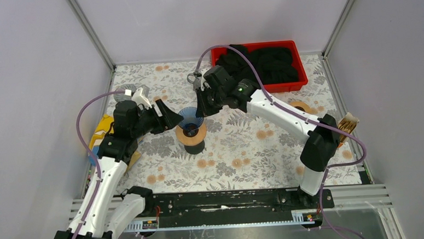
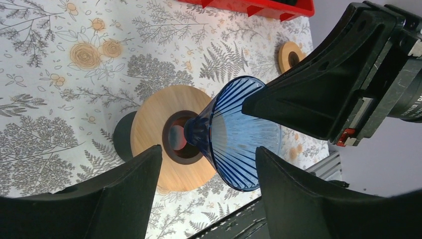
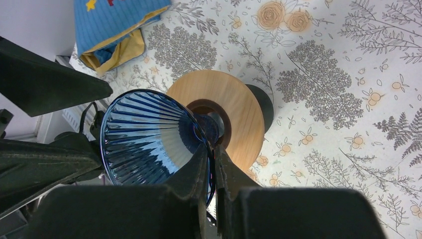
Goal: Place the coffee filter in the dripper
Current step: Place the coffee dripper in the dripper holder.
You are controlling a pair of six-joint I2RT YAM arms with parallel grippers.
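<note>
My right gripper lowers the dripper down into the wooden ring's hole (image 1: 191,131) (image 3: 216,122) next and releases it, since the cone's narrow tip points at that hole.
The dripper (image 1: 190,120) is a blue ribbed glass cone, tilted over a wooden ring stand (image 1: 192,135) on a black base. My right gripper (image 3: 214,149) is shut on the dripper (image 3: 144,134), one finger inside the cone's wall and one outside. My left gripper (image 2: 209,149) is open, its fingers on either side of the dripper (image 2: 239,144) near its rim and apart from it. An orange holder with a bunch of thin tan items (image 1: 348,124) sits at the table's right edge, far from both grippers and partly behind the right arm.
A red bin (image 1: 300,65) full of black items stands at the back right. A blue and yellow cloth (image 1: 103,133) lies at the left edge. A small wooden disc (image 1: 299,105) rests right of centre. Grey walls enclose the floral table.
</note>
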